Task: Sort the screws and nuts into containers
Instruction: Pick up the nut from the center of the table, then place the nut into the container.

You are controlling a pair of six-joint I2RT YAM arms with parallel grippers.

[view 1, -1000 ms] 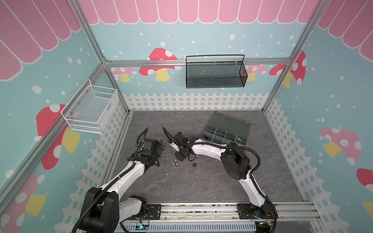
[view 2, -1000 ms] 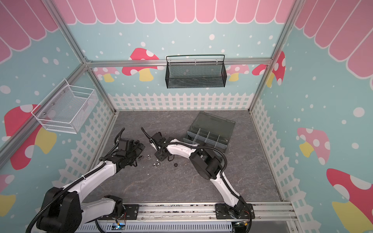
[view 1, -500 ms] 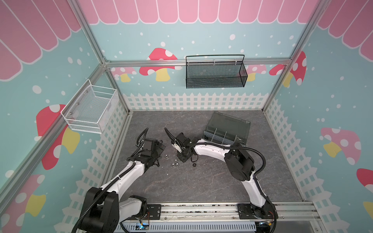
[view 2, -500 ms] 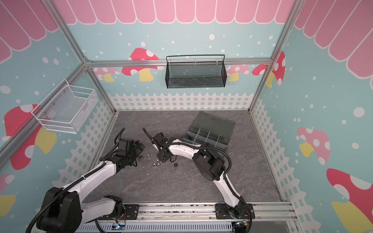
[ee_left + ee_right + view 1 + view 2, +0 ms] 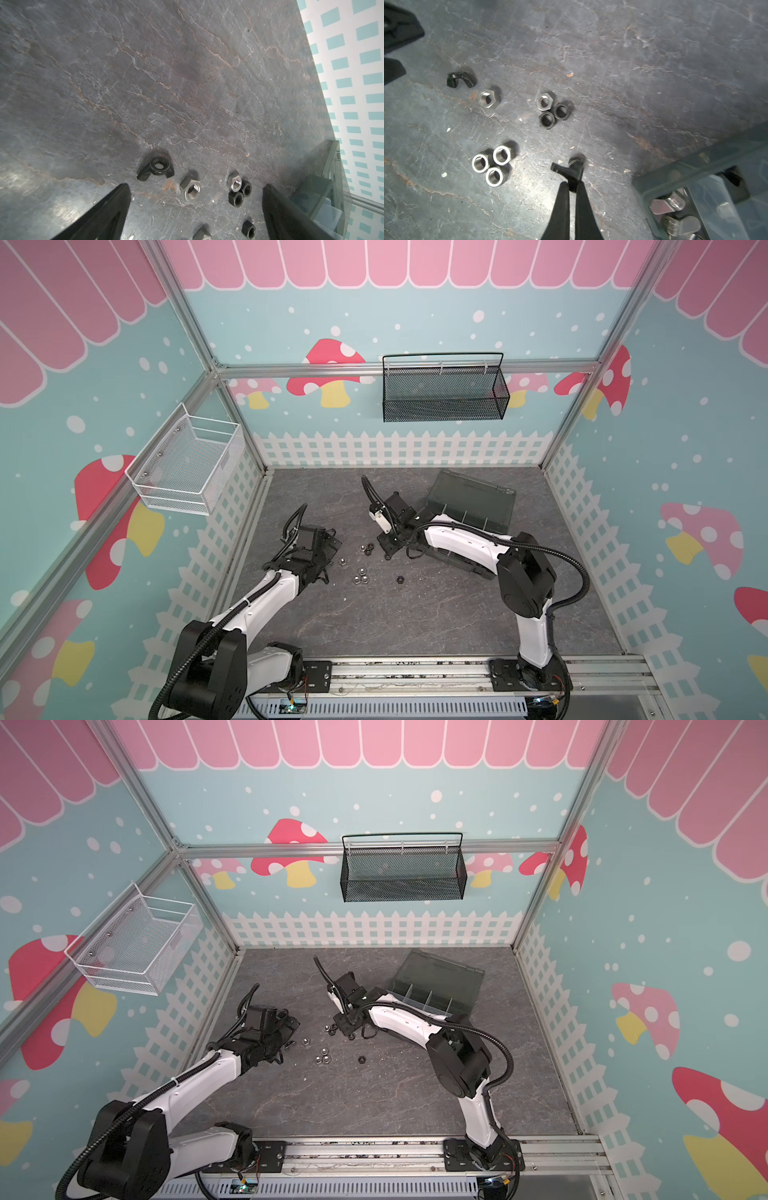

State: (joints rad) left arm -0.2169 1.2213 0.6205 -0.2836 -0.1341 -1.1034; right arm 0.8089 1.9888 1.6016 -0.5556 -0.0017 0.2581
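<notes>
The right gripper should rise over the box's rim, then go down toward the cell beyond the silver winged pieces and let go, because a black piece lies in that cell.
My right gripper [image 5: 572, 183] is shut on a black wing nut [image 5: 572, 167], low over the table and just left of the organizer box [image 5: 473, 495] whose cells [image 5: 695, 187] are the containers; one cell holds silver winged pieces [image 5: 667, 204]. In both top views this gripper [image 5: 387, 549] [image 5: 350, 1029] sits beside a mixed nut cluster [image 5: 368, 548]. Three silver nuts [image 5: 492, 164] lie together, and a single silver nut [image 5: 488, 98] lies apart from them. My left gripper [image 5: 196, 188] [image 5: 332, 543] is open with nothing in it, facing a second black wing nut [image 5: 155, 168].
A lone black nut [image 5: 400, 578] lies nearer the front rail. A black mesh basket [image 5: 442, 391] hangs on the back wall and a white wire basket [image 5: 187, 466] on the left wall. The box's open lid [image 5: 440, 973] rises behind the right arm.
The right gripper has closed fully on the black wing nut and shifted slightly toward the box. The left arm has not moved.
</notes>
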